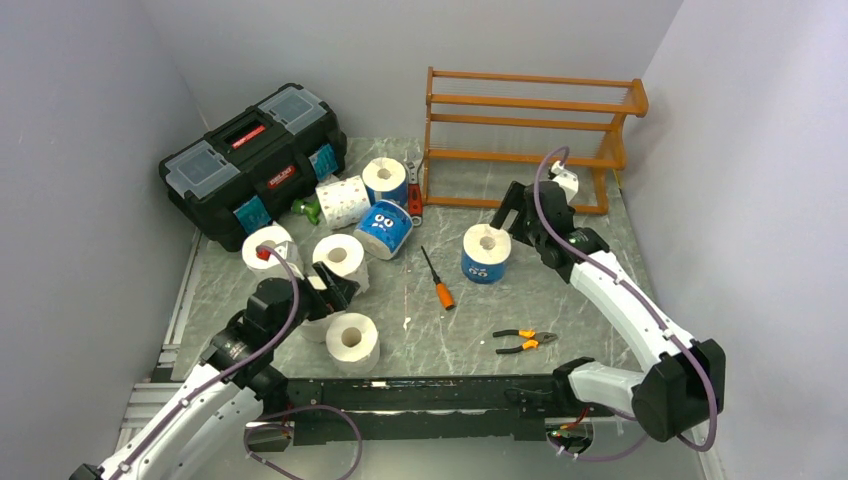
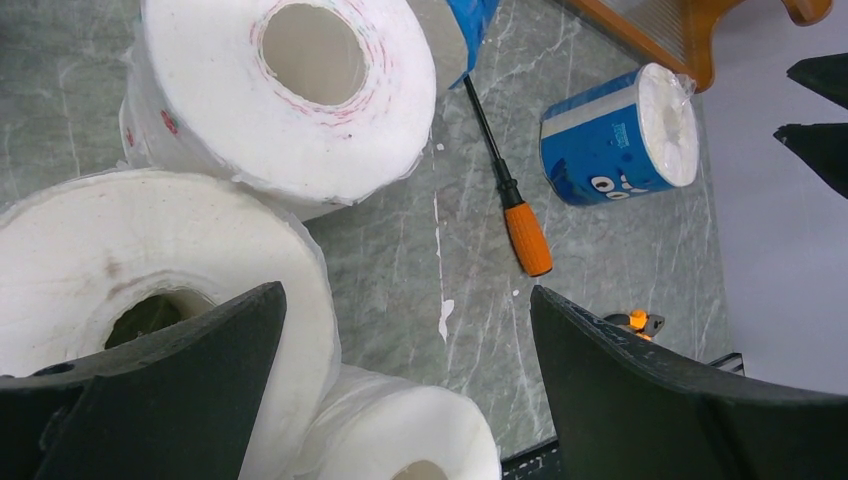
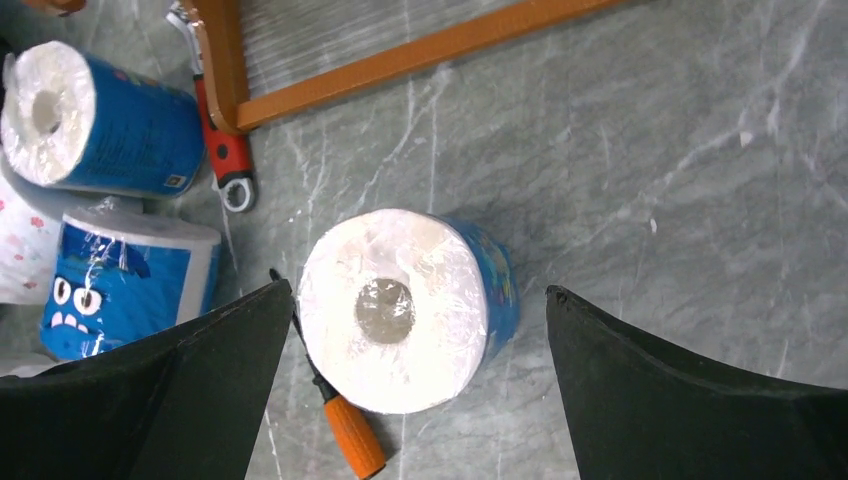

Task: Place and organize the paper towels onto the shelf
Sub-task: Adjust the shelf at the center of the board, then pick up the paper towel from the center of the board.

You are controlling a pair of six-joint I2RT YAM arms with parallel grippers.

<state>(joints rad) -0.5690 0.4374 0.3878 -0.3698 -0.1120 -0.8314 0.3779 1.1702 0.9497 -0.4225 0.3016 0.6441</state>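
My right gripper lowers onto the blue-wrapped roll's rim opposite the screwdriver next. One finger goes into the roll's core, because its open hole faces up between my fingers.
The orange-brown shelf stands empty at the back right. A blue-wrapped roll stands upright in front of it. My right gripper is open above it, and in the right wrist view the roll sits between the spread fingers of the gripper. Two more blue rolls and a patterned white roll lie near the toolbox. White rolls cluster at the left. My left gripper is open and empty over them.
A black toolbox stands at the back left. An orange-handled screwdriver lies beside the upright blue roll. Pliers lie near the front. A red-handled tool lies by the shelf's left leg.
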